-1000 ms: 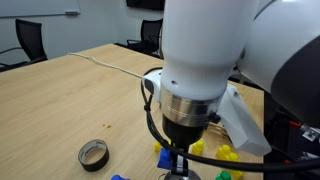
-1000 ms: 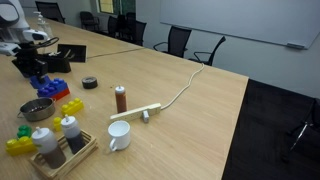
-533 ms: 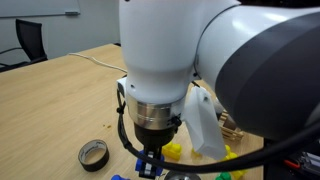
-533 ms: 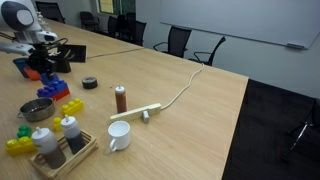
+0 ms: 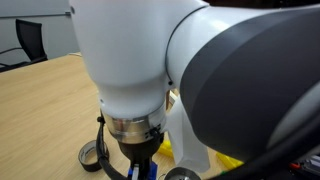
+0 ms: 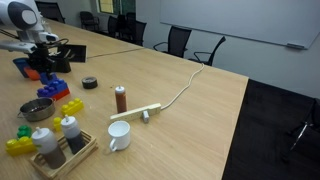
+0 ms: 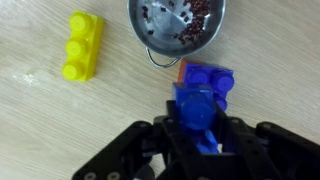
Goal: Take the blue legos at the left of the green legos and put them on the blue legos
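I will lower the blue lego piece (image 7: 195,108) with my gripper onto the studs of the blue legos by the metal bowl next and let go, because it still hangs above them.
My gripper (image 7: 197,128) is shut on a blue lego piece (image 7: 195,108) and holds it just over the blue legos (image 7: 210,76), which sit on an orange-red brick next to the metal bowl (image 7: 178,28). In an exterior view the gripper (image 6: 40,66) hangs above that blue stack (image 6: 51,90). A small green lego (image 6: 22,130) lies among the yellow bricks (image 6: 17,144) at the front. In an exterior view the arm fills the picture, and only a bit of blue (image 5: 135,172) shows under the gripper.
A yellow lego (image 7: 82,45) lies to the left of the bowl. A tape roll (image 6: 90,83), a brown bottle (image 6: 121,98), a white mug (image 6: 119,135), a tray with bottles (image 6: 62,146) and a white bar with a cable (image 6: 142,112) stand on the wooden table.
The arm has swung across the exterior view and now fills it. The gripper has moved with the blue lego toward the blue stack and has come down a little in the last second.
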